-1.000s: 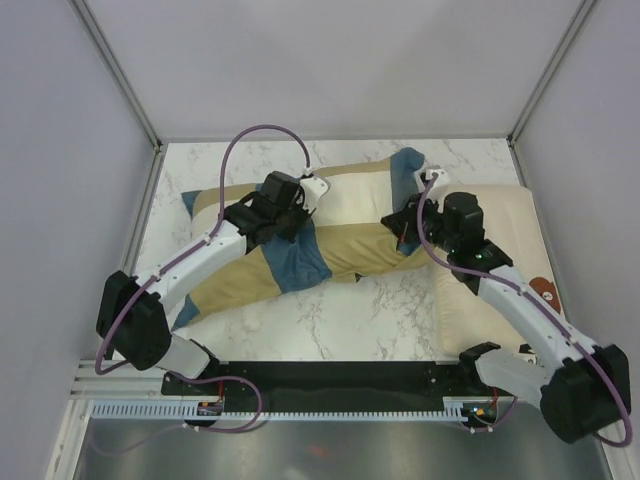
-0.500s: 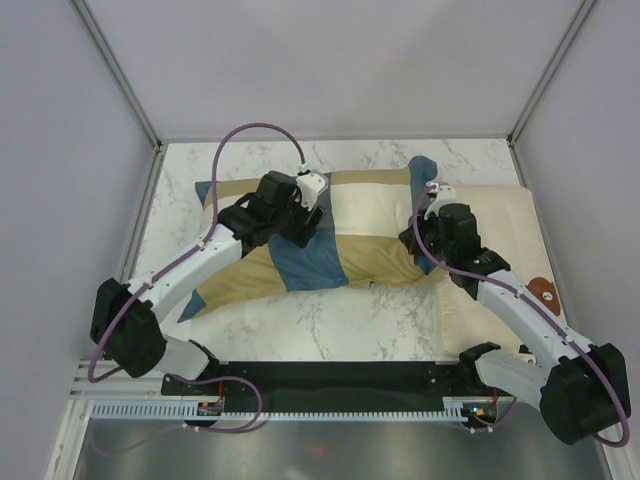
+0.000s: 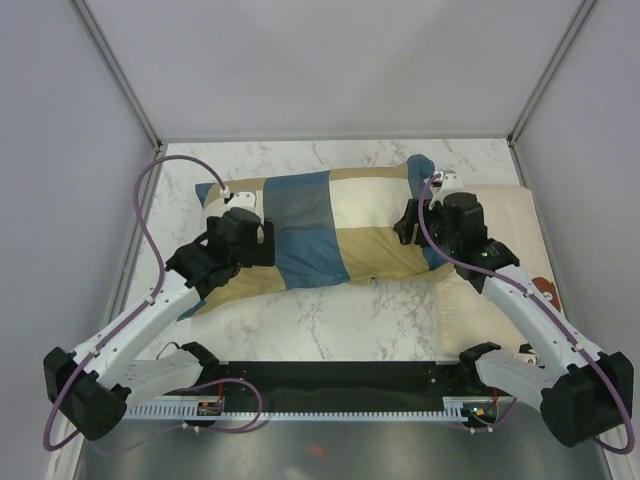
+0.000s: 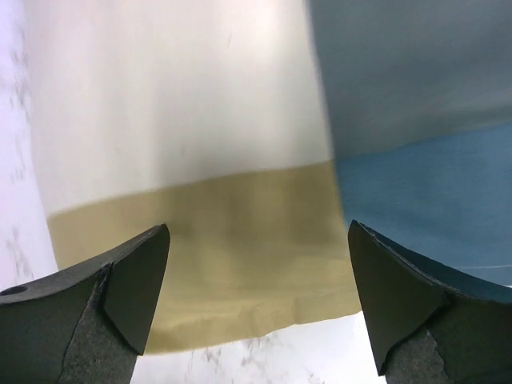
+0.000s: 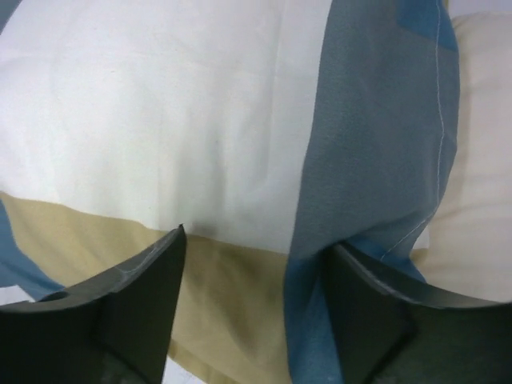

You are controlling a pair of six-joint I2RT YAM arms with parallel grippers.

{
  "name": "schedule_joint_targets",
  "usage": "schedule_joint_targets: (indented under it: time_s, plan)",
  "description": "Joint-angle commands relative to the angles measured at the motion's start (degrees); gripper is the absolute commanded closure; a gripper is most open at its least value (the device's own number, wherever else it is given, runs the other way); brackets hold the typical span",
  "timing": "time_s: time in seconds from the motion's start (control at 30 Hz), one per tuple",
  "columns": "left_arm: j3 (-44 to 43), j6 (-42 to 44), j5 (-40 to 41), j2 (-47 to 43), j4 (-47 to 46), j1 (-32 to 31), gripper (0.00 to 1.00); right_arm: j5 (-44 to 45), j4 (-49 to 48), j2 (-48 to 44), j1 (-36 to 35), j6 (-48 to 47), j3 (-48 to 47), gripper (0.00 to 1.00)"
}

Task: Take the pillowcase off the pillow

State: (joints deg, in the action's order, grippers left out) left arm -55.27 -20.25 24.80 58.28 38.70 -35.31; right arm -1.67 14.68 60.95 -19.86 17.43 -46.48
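I will next lower my left gripper's fingers onto the cloth of the tan block point(image 4: 240, 256) near the blue border and close them, because they are open above the block.
The pillowcase point(image 3: 320, 230), in blocks of steel blue, tan and cream, lies spread flat across the marble table point(image 3: 330, 330). The pillow is in plain view. My left gripper point(image 3: 262, 240) hovers open over the case's left part; in the left wrist view its fingers point(image 4: 136, 280) stand wide apart above the tan block point(image 4: 240, 256), holding nothing. My right gripper point(image 3: 408, 222) is at the case's right end, also open. In the right wrist view a fold of blue fabric point(image 5: 376, 144) rests against its right finger point(image 5: 376, 304), with tan cloth point(image 5: 240, 304) below the gap.
The cream pillow with a brown bear print point(image 3: 505, 250) lies along the right edge, partly under the case's right end and my right arm. Enclosure walls and posts ring the table on three sides.
Both grippers have opened and let go of the pillowcase, which has dropped and spread flat. My left arm has drawn back to the left and toward the near edge.
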Motion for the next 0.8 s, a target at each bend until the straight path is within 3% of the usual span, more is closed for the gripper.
schedule_joint_targets:
  time_s: [0.0,0.1,0.27,0.33,0.37,0.4,0.47,0.5,0.6,0.67,0.77]
  plan:
    - [4.01,-14.35,5.79,2.8,7.62,0.15,0.0,-1.84,2.8,-2.93,-0.09,-1.78,-3.44,0.22]
    - [5.95,-17.35,5.88,3.24,8.41,0.15,0.0,-2.28,5.7,-6.53,-0.01,-2.4,-3.18,0.13]
    - [7.19,-18.33,5.26,6.04,8.24,0.15,0.01,-2.46,10.27,-12.07,-0.01,-2.58,-0.81,0.11]
    - [7.1,-17.72,5.17,7.28,7.97,0.15,0.09,-3.68,10.72,-13.39,-0.09,-2.14,1.73,0.11]
    - [7.1,-17.46,5.17,8.42,7.71,0.15,0.14,-3.95,10.81,-13.75,-0.09,-1.44,2.79,0.11]
    - [7.1,-16.93,5.09,8.78,7.36,0.15,0.31,-4.3,10.81,-14.1,-0.01,-1.17,4.8,0.11]
    - [7.1,-16.58,5.35,9.39,7.1,0.24,0.51,-5.35,10.64,-15.15,-0.09,-0.21,6.83,0.11]
    - [7.36,-16.14,5.35,9.57,6.83,0.15,0.66,-5.36,10.46,-15.59,-0.53,0.4,7.54,0.11]
    - [7.45,-14.82,4.74,9.57,5.95,0.15,0.92,-6.15,10.63,-16.39,-0.71,2.33,6.76,0.11]
    - [7.1,-14.29,4.12,9.48,5.95,0.15,0.98,-6.67,10.72,-15.69,-0.71,2.52,6.75,0.11]
    - [5.0,-12.19,3.07,7.91,6.04,0.15,0.98,-9.66,10.37,-12.97,-0.88,2.52,7.8,0.15]
